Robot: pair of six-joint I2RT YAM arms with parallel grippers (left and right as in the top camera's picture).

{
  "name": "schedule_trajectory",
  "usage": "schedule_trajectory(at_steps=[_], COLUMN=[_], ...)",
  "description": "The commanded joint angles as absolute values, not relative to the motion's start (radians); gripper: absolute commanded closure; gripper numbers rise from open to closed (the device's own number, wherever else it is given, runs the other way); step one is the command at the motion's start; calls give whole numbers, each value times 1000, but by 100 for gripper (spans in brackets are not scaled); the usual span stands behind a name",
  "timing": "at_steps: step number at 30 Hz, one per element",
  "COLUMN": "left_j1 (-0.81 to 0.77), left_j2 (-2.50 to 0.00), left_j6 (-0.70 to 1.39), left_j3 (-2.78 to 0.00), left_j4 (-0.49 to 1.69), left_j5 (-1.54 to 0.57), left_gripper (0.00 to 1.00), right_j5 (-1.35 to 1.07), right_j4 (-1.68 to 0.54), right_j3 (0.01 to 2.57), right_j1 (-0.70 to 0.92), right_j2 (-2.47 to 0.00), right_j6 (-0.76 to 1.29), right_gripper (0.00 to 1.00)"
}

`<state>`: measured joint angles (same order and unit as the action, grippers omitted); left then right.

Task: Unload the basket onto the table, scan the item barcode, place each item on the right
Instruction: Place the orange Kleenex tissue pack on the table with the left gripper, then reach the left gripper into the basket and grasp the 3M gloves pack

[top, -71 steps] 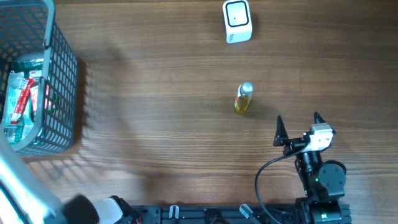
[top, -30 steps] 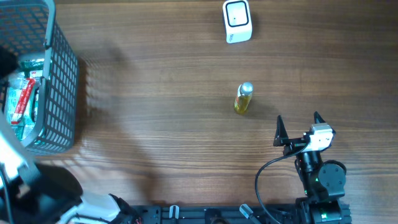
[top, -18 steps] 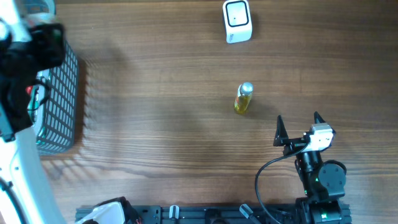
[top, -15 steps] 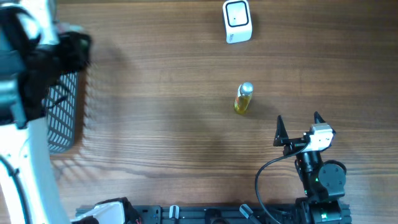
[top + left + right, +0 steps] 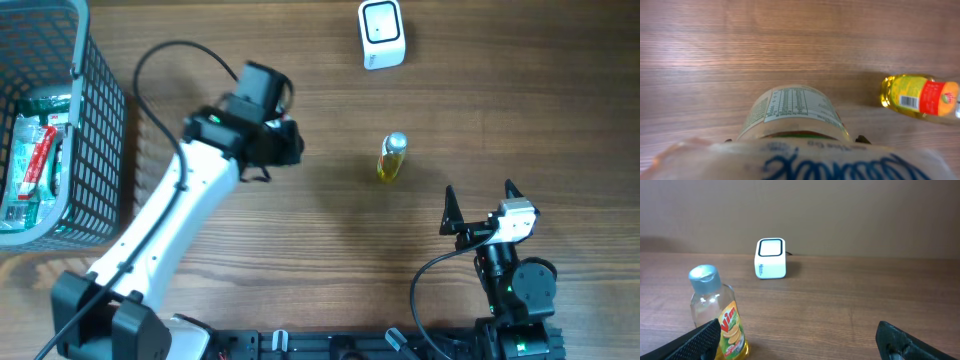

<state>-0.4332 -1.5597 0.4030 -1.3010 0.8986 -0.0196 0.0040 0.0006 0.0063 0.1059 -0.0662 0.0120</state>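
The left gripper moves down onto the bare tabletop beside the yellow dish-soap bottle next and lets go of the item, since that patch of wood is clear.
My left gripper (image 5: 277,141) is over the middle of the table, shut on the item (image 5: 792,112), a pale round container with a printed label, with a separate Kleenex tissue pack on top of it. The item fills the bottom of the left wrist view and hides the fingers almost entirely. The white barcode scanner (image 5: 381,33) stands at the far edge and faces my right gripper's camera as a small white box (image 5: 771,258). My right gripper (image 5: 483,205) rests near the front right, open and empty (image 5: 805,345).
A yellow dish-soap bottle (image 5: 391,158) with a grey cap stands between the two grippers, just ahead of the right fingers (image 5: 720,315) and to the right of the held item (image 5: 920,95). A grey mesh basket (image 5: 105,150) with several packets sits at the far left.
My left arm has swung from the basket at the left to the middle of the table, carrying the item. The right arm, bottle and scanner have not moved.
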Motion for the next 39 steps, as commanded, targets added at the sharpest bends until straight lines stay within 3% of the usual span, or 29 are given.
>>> schedule_trajectory(at_steps=[1, 5, 21, 24, 25, 26, 29, 31, 36, 39], left_j1=[-535, -623, -638, -638, -638, -638, -636, -618, -479, -349], left_j2=[-1554, -1563, -1740, -1755, -1755, -1755, -1750, -1726, -1673, -1673], left_j6=[544, 607, 618, 618, 618, 618, 606, 542, 327, 102], left_j3=[-1207, -1110, -1096, -1096, -1096, -1096, -1124, -1222, -1790, -2052], left_j4=[816, 692, 688, 688, 687, 688, 709, 786, 1099, 1177], left_j5=[107, 116, 117, 117, 117, 117, 100, 107, 192, 200], left_gripper=[57, 58, 49, 32, 11, 0, 0, 0, 0, 0], right_j5=[13, 13, 13, 13, 13, 13, 13, 13, 13, 13], right_j4=[7, 7, 7, 7, 7, 7, 7, 7, 7, 7], right_j3=[5, 6, 5, 6, 6, 5, 5, 5, 5, 6], right_j1=[109, 109, 109, 109, 109, 109, 109, 109, 109, 109], right_j2=[-63, -63, -63, -63, -63, -63, -63, -63, -63, -63], right_j6=[0, 0, 1, 0, 0, 0, 1, 1, 1, 1], right_gripper=[0, 0, 0, 0, 0, 0, 0, 0, 0, 0])
